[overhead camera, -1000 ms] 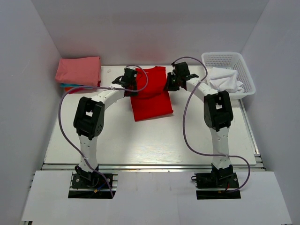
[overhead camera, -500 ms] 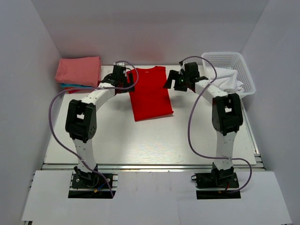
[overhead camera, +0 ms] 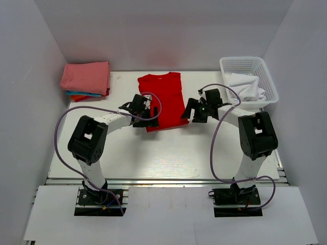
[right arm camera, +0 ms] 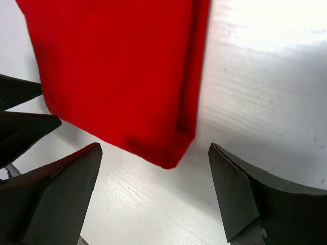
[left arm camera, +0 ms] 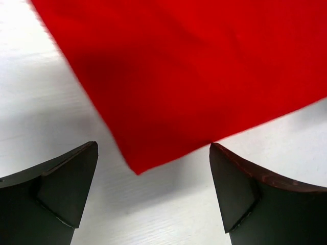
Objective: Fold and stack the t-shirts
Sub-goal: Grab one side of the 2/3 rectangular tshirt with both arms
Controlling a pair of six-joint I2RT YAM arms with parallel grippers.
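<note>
Next, the right gripper moves slightly down onto the near corner of the red t-shirt and closes, because that corner lies loose between its open fingers.
A bright red t-shirt (overhead camera: 162, 97) lies flat at mid-table, folded into a long strip with its collar at the far end. My left gripper (overhead camera: 147, 114) sits low at its near left corner and is open. That corner (left arm camera: 138, 168) lies between the fingers, touching neither. My right gripper (overhead camera: 191, 110) is open at the near right corner (right arm camera: 168, 162), which also lies loose between the fingers. A stack of folded t-shirts sits at the back left, pink (overhead camera: 86, 76) on top, with teal and orange-red edges (overhead camera: 82, 95) below.
A white plastic basket (overhead camera: 249, 63) stands at the back right with white cloth (overhead camera: 246, 86) in it. White walls enclose the table on three sides. The left gripper's dark fingers (right arm camera: 23, 120) show at the left edge of the right wrist view.
Both grippers opened and let go of the red shirt near its collar end. They then drew back toward me to its near corners. The shirt now lies flat.
</note>
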